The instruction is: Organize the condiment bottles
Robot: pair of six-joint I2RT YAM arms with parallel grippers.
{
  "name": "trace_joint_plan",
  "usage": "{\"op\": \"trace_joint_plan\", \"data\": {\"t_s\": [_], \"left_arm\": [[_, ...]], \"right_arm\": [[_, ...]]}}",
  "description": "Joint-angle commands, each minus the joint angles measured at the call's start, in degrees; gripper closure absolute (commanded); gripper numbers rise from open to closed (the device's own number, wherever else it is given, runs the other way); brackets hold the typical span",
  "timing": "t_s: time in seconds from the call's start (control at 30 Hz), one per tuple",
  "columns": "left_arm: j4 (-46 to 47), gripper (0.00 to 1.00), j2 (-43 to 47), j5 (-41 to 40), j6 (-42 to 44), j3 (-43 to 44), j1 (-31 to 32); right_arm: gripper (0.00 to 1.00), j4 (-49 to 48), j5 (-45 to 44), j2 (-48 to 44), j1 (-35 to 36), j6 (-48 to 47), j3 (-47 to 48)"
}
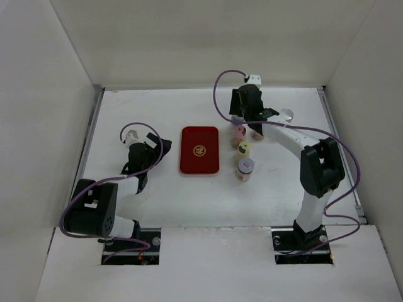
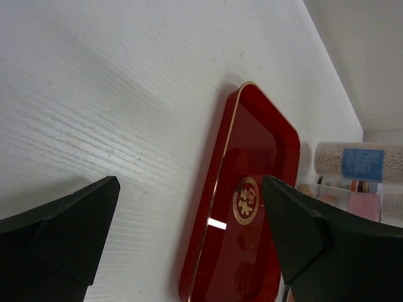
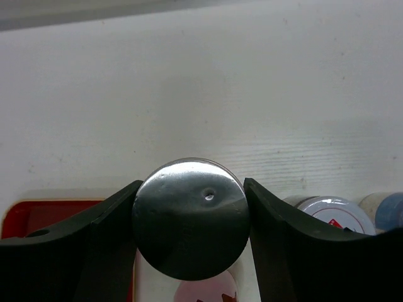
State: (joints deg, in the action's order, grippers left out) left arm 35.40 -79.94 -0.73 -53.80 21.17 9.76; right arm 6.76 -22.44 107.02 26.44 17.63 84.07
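Observation:
The far end of the red tray is to the left of my right gripper in the top view, so my right gripper will next take the silver-lidded jar across and down onto that end.
My right gripper (image 1: pixel 242 118) is shut on a silver-lidded jar (image 3: pixel 191 217), its fingers (image 3: pixel 277 220) pressed on both sides of the lid, at the back of the table, right of centre. A pink-lidded jar (image 1: pixel 240 133), a yellow-green-lidded jar (image 1: pixel 244 150) and a purplish-white-lidded jar (image 1: pixel 245 166) stand in a column in front of it. Another jar (image 1: pixel 257 133) stands beside the pink one, and a silver-lidded jar (image 1: pixel 288 115) stands farther right. My left gripper (image 1: pixel 155 151) is open and empty, left of the red tray (image 1: pixel 199 150).
In the left wrist view the red tray (image 2: pixel 252 207) with a gold emblem lies between my open fingers, with jars (image 2: pixel 356 162) beyond it. White walls enclose the table on three sides. The right arm's cable loops over the far right side.

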Motion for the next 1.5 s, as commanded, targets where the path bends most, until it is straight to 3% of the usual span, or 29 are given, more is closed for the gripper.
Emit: {"op": "trace_joint_plan", "data": {"t_s": [0.0, 0.5, 0.97, 1.23, 1.33, 1.47], "left_arm": [[3.0, 0.00, 0.3, 0.7, 0.0, -0.2, -0.3], [3.0, 0.00, 0.1, 0.7, -0.4, -0.3, -0.4], [3.1, 0.00, -0.2, 0.9, -0.6, -0.3, -0.5], [3.1, 0.00, -0.3, 0.9, -0.6, -0.3, -0.5], [3.1, 0.00, -0.4, 0.9, -0.6, -0.2, -0.5], [3.1, 0.00, -0.4, 0.9, -0.7, -0.3, -0.5]], "right_arm": [[0.57, -12.2, -1.7, -8.4, 1.7, -1.2, 0.7], [0.55, -10.3, 6.1, 0.8, 15.0, 0.4, 9.4], [0.53, -10.1, 4.3, 11.2, 17.9, -2.2, 16.1], [0.18, -10.1, 2.7, 10.8, 19.0, -3.3, 15.8], [0.12, -10.0, 3.4, 7.0, 19.0, -3.1, 14.9], [0.11, -10.5, 3.4, -1.4, 18.9, -2.8, 10.1]]}}
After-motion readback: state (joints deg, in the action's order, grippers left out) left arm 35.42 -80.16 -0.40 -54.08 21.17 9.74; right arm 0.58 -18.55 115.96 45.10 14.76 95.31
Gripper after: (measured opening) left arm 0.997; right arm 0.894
